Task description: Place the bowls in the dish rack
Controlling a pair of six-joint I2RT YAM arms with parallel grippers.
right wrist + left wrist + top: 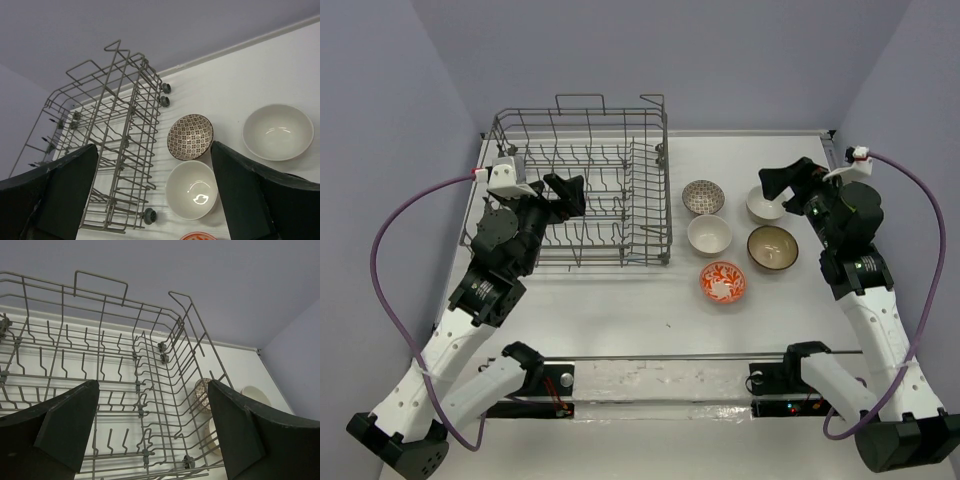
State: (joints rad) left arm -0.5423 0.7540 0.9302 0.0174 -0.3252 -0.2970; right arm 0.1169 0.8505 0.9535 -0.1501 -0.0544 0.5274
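The brown bowl is below and back, so my right gripper's open fingers will go down and back onto its rim, away from the other bowls, next.
The grey wire dish rack (664, 200) stands at the back left of the table with nothing in it. To its right lie the bowls: a grey-patterned one (703, 197), a white one (709, 235), a brown one with a dark rim (772, 247), an orange-red one (722, 282), and a second white one (760, 206) partly under my right gripper (776, 185). My left gripper (570, 194) hovers open over the rack's middle. In the right wrist view the open right gripper (153, 146) looks down on the patterned bowl (190, 136) and both white bowls (192, 190).
The white table (620, 310) meets purple walls at the back and on both sides. A purple cable (380, 260) loops out from each arm. The rack's upright tines (120, 372) and raised side wires (175, 335) fill the left wrist view.
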